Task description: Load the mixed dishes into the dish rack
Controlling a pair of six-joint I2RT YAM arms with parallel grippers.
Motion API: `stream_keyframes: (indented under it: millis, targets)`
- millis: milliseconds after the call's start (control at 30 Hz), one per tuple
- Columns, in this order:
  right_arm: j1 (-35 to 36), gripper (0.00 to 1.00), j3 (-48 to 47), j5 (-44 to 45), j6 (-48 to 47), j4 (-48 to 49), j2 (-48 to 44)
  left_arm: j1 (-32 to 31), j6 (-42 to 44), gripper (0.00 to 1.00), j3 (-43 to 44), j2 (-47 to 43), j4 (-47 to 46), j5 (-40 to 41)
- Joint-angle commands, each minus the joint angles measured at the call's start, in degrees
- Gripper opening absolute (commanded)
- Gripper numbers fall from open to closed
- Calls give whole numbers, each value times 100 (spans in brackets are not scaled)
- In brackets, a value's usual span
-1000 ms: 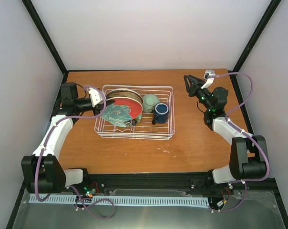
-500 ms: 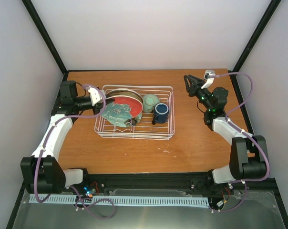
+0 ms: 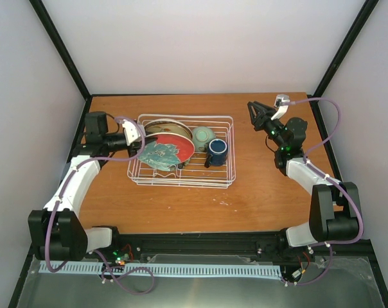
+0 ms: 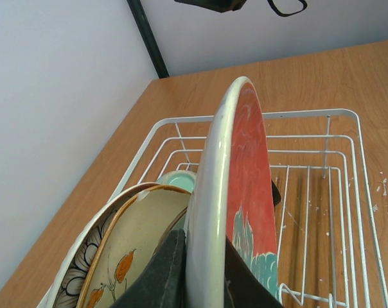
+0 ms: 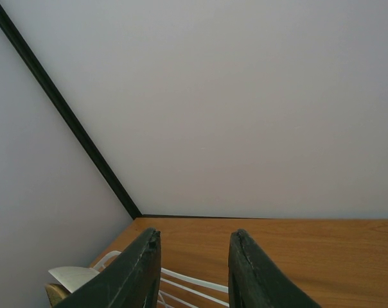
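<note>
I will next lower the red-faced plate with my left gripper down into the rack's near wires and release the plate's rim, because those wires are below my gripper.
My left gripper [image 3: 141, 142] is shut on the rim of a plate with a red face and teal motif [image 3: 170, 150], holding it on edge over the left part of the white wire dish rack [image 3: 227, 172]. In the left wrist view my gripper [image 4: 203, 253] clamps the plate's pale rim [image 4: 220, 179]. Left of it lean the cream leaf-motif plate [image 4: 139, 234] and the brown petal-patterned plate [image 4: 75, 285]. The pale-green cup [image 3: 202, 135] and dark blue mug [image 3: 217, 149] stand in the rack's right half. My right gripper [image 3: 259, 113] is open and empty, raised right of the rack.
Black frame posts rise at the back corners of the wooden table [image 3: 181, 205]. White walls close in on three sides. In the right wrist view the open gripper [image 5: 194, 256] points at the back wall, with rack wires [image 5: 187, 282] low between the fingers.
My left gripper has shifted slightly right with the plate, and the plate now stands a little further into the rack. The right arm has not moved.
</note>
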State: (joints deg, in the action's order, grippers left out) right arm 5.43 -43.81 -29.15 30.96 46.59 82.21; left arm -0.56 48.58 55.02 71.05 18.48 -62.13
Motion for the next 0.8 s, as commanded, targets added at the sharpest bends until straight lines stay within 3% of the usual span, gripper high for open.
stream_keyframes:
  millis: [0,567,767]
  targets:
    - [-33,28,78,-10,-4,210,-140,-97,37,1,79,-146,-480,-363]
    - [-33,28,86,-21,-17,219,-61,-187,206,1,-120,295,-741,94]
    - [-33,28,78,4,-67,163,-90,269,187,1,-142,623,-982,-427]
